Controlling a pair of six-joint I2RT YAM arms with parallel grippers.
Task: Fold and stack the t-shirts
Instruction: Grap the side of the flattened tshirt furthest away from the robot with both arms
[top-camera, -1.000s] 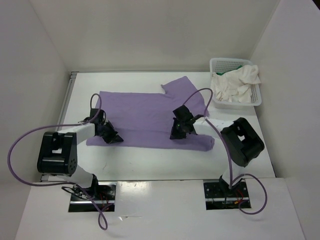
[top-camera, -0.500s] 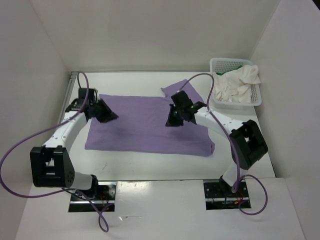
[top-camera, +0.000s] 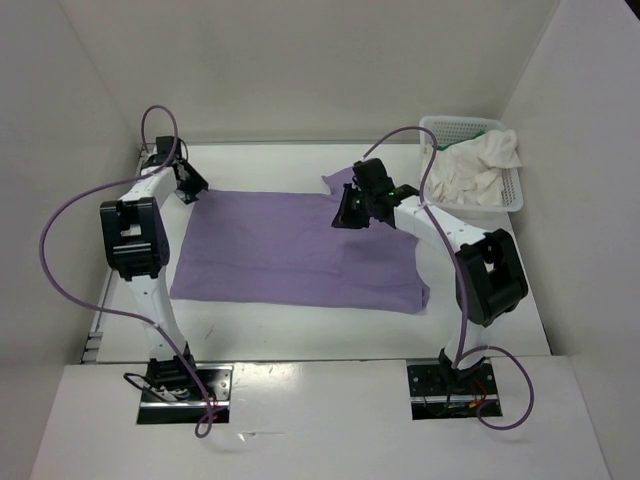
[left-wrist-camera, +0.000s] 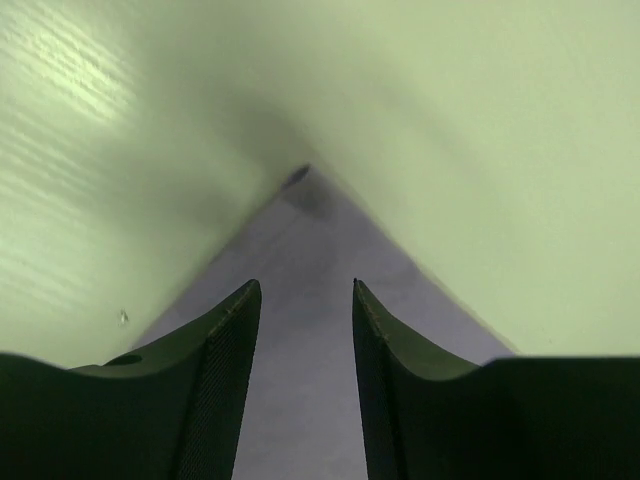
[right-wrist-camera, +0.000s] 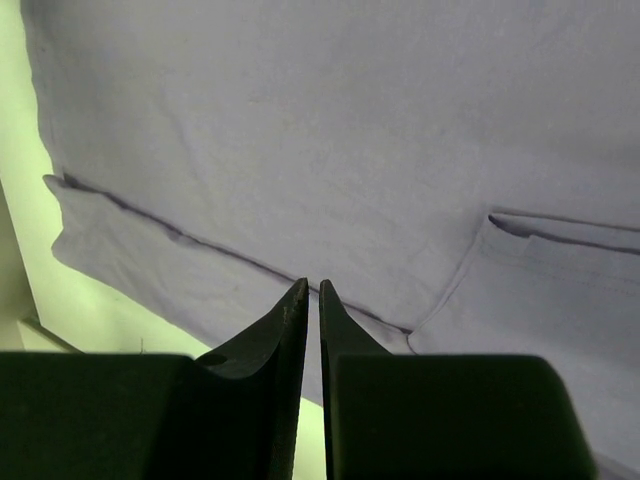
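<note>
Next, my left gripper moves its fingers outward and down to close around the shirt's far corner (top-camera: 205, 194) (left-wrist-camera: 309, 188), since that lies below it and outward of its open fingers.
The lavender t-shirt (top-camera: 290, 250) lies flat across the middle of the table, one sleeve pointing to the back right. My left gripper (top-camera: 192, 187) is at its far left corner. In the left wrist view that gripper (left-wrist-camera: 305, 285) is open, and the shirt corner (left-wrist-camera: 312, 235) lies below the fingers with nothing pinched. My right gripper (top-camera: 345, 215) hovers over the shirt's right part, short of the far edge. Its jaws (right-wrist-camera: 313, 283) stand a narrow slit apart over the purple shirt (right-wrist-camera: 300, 120), holding nothing. The off-white t-shirt (top-camera: 470, 168) and a bit of the green t-shirt (top-camera: 480, 134) are in the basket.
The white mesh basket (top-camera: 440, 124) stands at the back right corner of the table. White walls close in the table at the back and on both sides. The left arm's purple cable (top-camera: 60, 250) loops out to the left.
Both grippers have travelled from the shirt's near part towards its far edge, the left one out to the far left corner, the right one only as far as the middle. The left jaws have parted about halfway.
</note>
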